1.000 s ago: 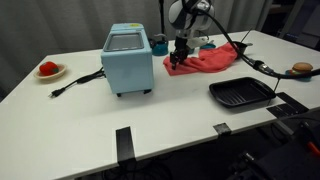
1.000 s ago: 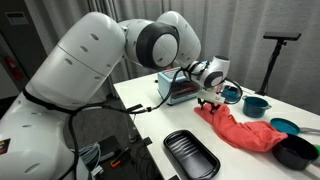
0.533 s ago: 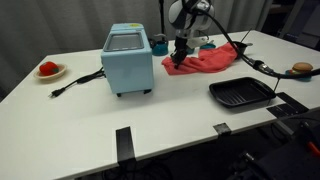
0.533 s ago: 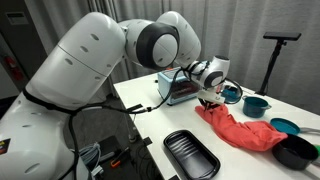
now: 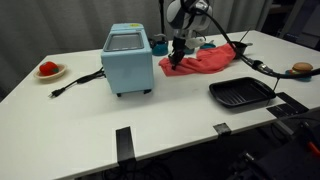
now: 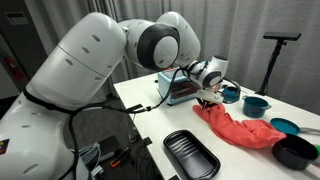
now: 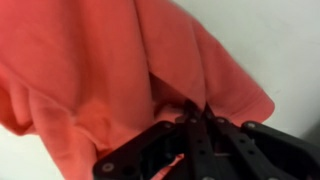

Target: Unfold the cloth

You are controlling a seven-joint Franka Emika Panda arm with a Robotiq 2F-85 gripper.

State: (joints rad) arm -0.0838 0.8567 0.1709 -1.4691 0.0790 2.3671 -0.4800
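My gripper raises the pinched fold away from the toaster oven next, over the cloth beside the teal bowls, and releases it, since the heap lies bunched.
A red cloth (image 5: 205, 61) lies crumpled on the white table, to the right of the blue appliance; it also shows as a long bunched heap (image 6: 240, 128). My gripper (image 5: 179, 56) stands at the cloth's end nearest the appliance, pointing down (image 6: 210, 103). In the wrist view the cloth (image 7: 110, 70) fills the frame, and the gripper (image 7: 198, 115) is shut with a pinched fold of the cloth between its fingertips.
A light blue toaster oven (image 5: 127, 58) with a black cord stands beside the cloth. A black tray (image 5: 241, 93) lies near the table's front. A plate with red food (image 5: 49, 70) sits at one end. Teal and black bowls (image 6: 284, 126) stand past the cloth.
The jaws have closed onto the cloth's edge over the last second. The arm has stayed almost in place.
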